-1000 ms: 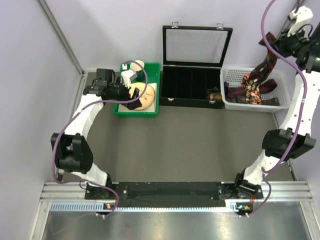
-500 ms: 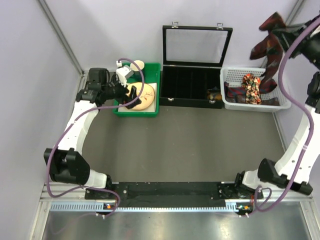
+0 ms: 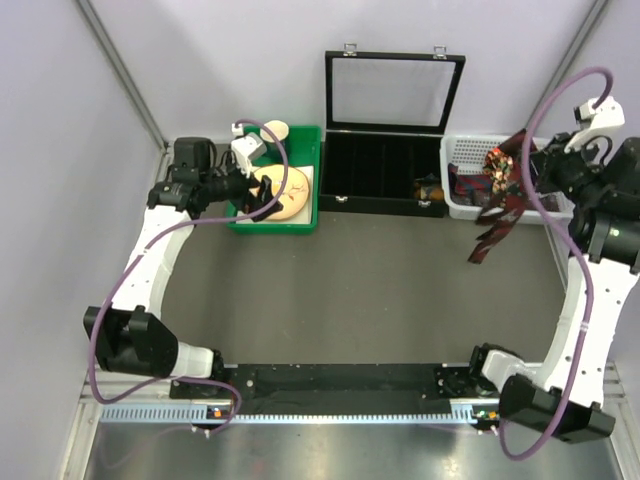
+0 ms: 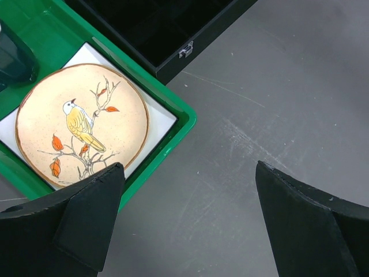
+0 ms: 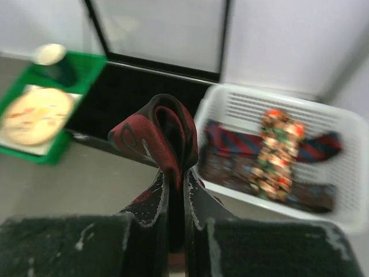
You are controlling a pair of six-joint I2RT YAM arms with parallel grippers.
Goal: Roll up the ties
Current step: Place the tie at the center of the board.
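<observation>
The tie [image 3: 497, 215] will next be released on clear tabletop before the case, below my right gripper and to its left in the top view, as it moves back and down.
My right gripper [image 3: 527, 163] is shut on a dark maroon patterned tie [image 3: 497, 215], held in the air in front of the white basket [image 3: 470, 145]. The tie's loose end dangles over the table. In the right wrist view the tie [image 5: 164, 135] is folded over and pinched between my fingertips [image 5: 176, 190]. More ties lie in the basket [image 5: 346, 173]: a floral one [image 5: 275, 151] across a navy-red striped one [image 5: 230, 144]. My left gripper [image 4: 190, 190] hangs open over bare table by the green tray's corner, holding nothing.
A green tray [image 3: 270, 225] at the back left holds a bird-painted plate [image 4: 81, 124] and a cup. An open black compartment case [image 3: 380, 170] stands between the tray and the basket. White walls close in the back and sides.
My right arm has swung down and inward from the back right, bringing the maroon tie from above the basket to over the table. The left arm shifted slightly and stays open.
</observation>
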